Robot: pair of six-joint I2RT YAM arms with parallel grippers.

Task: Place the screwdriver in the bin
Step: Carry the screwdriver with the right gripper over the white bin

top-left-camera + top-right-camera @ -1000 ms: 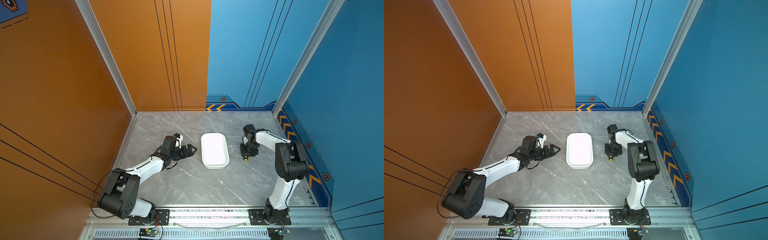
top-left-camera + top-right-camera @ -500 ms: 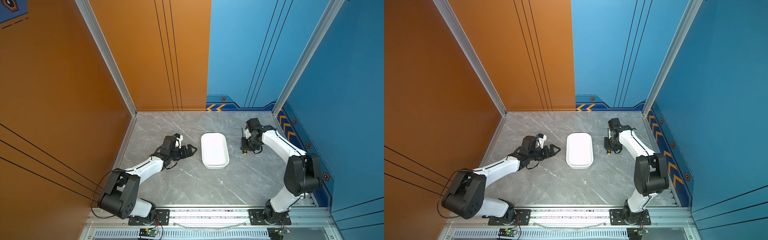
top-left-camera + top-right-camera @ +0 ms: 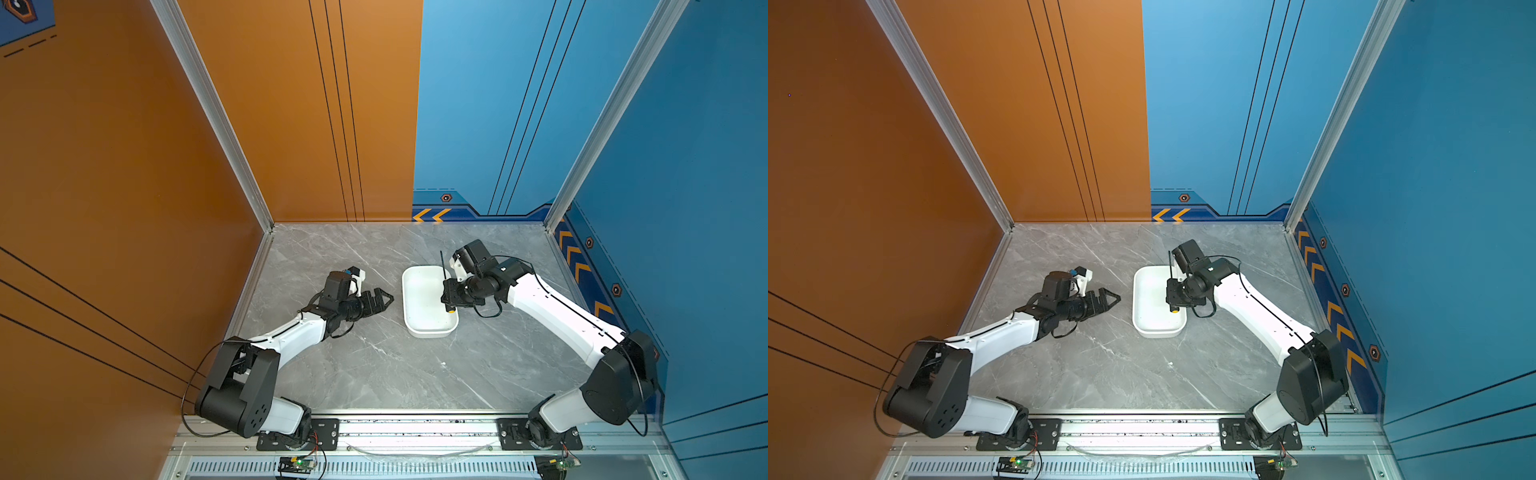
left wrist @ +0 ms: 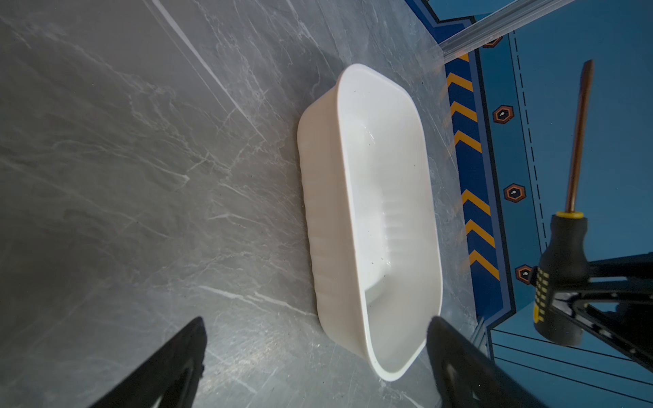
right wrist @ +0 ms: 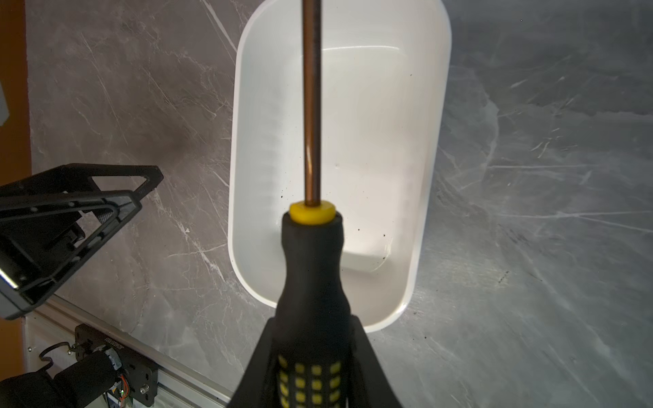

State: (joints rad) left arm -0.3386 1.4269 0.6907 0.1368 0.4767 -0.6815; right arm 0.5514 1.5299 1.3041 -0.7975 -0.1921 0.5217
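I should lower my right gripper toward the middle of the bin's empty bottom to release the screwdriver's black handle, since the screwdriver (image 3: 443,264) lies along the bin's length.
My right gripper (image 3: 451,293) is shut on the black handle of the screwdriver (image 5: 312,265), just below its yellow collar. It holds the screwdriver (image 3: 443,264) in the air over the right side of the white bin (image 3: 419,316), in line with the bin's length. The thin shaft points to the far wall and the yellow end cap (image 3: 1175,309) faces the front. In the right wrist view the bin (image 5: 388,141) lies beneath the shaft with nothing inside. My left gripper (image 3: 384,297) rests open just left of the bin (image 4: 385,197), holding nothing.
The grey marble table (image 3: 374,365) carries only the bin. Orange wall panels stand on the left, blue ones at the back and right. An aluminium rail (image 3: 415,428) with both arm bases runs along the front edge.
My right arm has carried the screwdriver leftward, from low over the table right of the bin to above the bin's right side. The left arm has not moved.
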